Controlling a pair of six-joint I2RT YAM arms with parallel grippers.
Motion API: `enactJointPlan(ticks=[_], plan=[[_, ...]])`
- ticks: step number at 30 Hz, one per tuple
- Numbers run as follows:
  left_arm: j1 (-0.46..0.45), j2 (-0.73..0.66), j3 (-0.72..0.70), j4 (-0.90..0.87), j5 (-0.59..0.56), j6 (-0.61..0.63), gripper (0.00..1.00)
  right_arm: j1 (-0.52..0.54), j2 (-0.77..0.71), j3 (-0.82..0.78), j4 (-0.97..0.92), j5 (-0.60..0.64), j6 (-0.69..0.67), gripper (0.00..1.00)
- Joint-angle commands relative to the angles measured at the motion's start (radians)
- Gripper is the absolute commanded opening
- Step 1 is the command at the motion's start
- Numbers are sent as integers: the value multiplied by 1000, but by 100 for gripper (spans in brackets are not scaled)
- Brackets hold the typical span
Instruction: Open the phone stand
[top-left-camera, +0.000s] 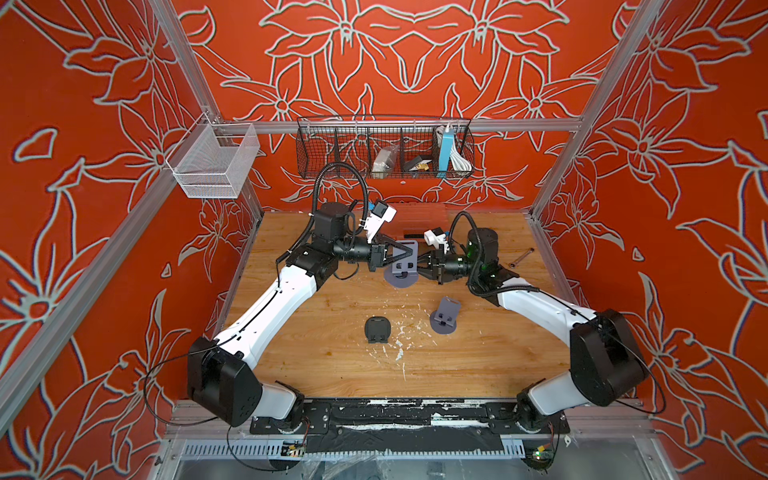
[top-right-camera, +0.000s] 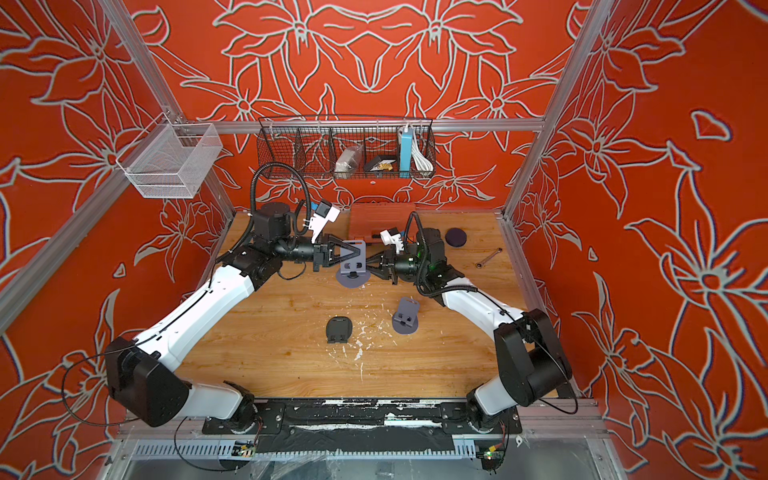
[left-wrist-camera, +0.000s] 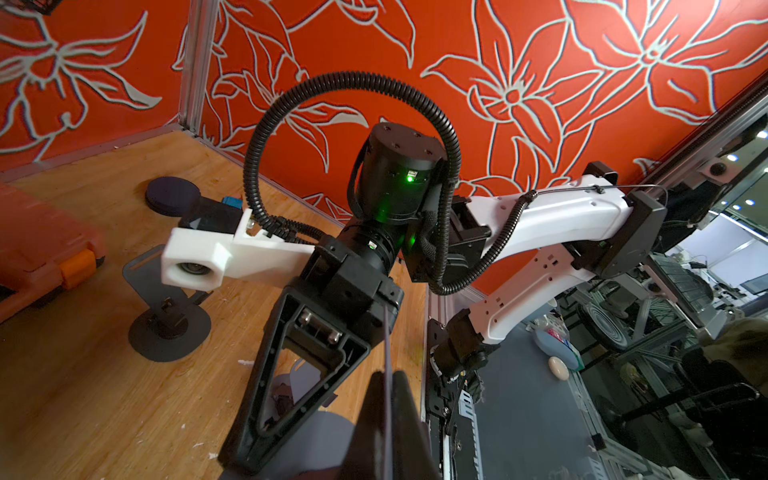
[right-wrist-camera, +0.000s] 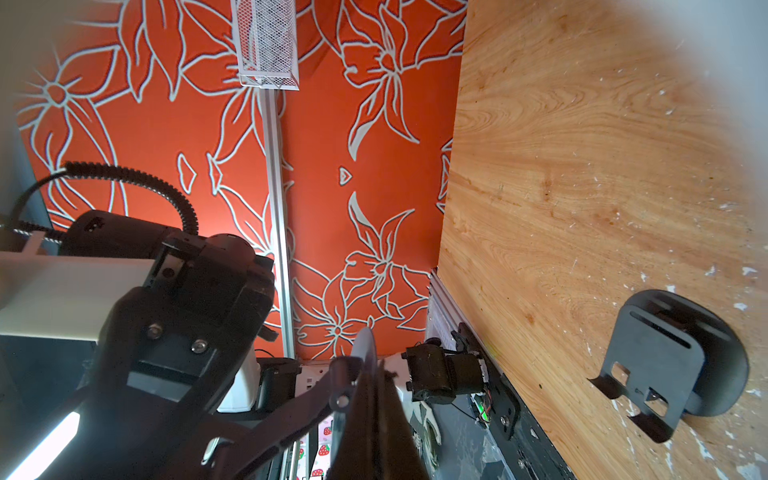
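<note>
The plate stands raised over its base, so I will lower my left gripper outward to the tabletop below it and release the stand.
The grey phone stand (top-left-camera: 400, 268) (top-right-camera: 352, 268) is at the back middle of the wooden table, its plate raised over its round base. My left gripper (top-left-camera: 409, 252) (top-right-camera: 359, 253) reaches in from the left and is shut on the upright plate, seen edge-on as a thin strip (left-wrist-camera: 387, 415) between its fingers. From the right, my right gripper (top-left-camera: 420, 268) (top-right-camera: 368, 266) is shut on the thin rim of the base (right-wrist-camera: 365, 347). In the left wrist view the base (left-wrist-camera: 316, 436) shows below the right gripper's finger (left-wrist-camera: 291, 374). Whether the base touches the table I cannot tell.
A second grey stand (top-left-camera: 445, 316) stands opened right of centre, and a black one (top-left-camera: 377, 329) (right-wrist-camera: 665, 365) lies folded near the middle. At the back are an orange case (top-right-camera: 382, 222), a dark disc (top-right-camera: 456, 237) and a wrench (top-left-camera: 522, 256). A wire basket (top-left-camera: 384, 149) hangs on the wall.
</note>
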Motion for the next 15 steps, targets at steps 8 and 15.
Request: enactJointPlan(ticks=[8, 15], plan=[[47, -43, -150, 115, -43, 28, 0, -87, 15, 193, -325, -154, -284, 26], [75, -18, -117, 90, -36, 62, 0, -155, 6, 195, -488, -109, -414, 40]])
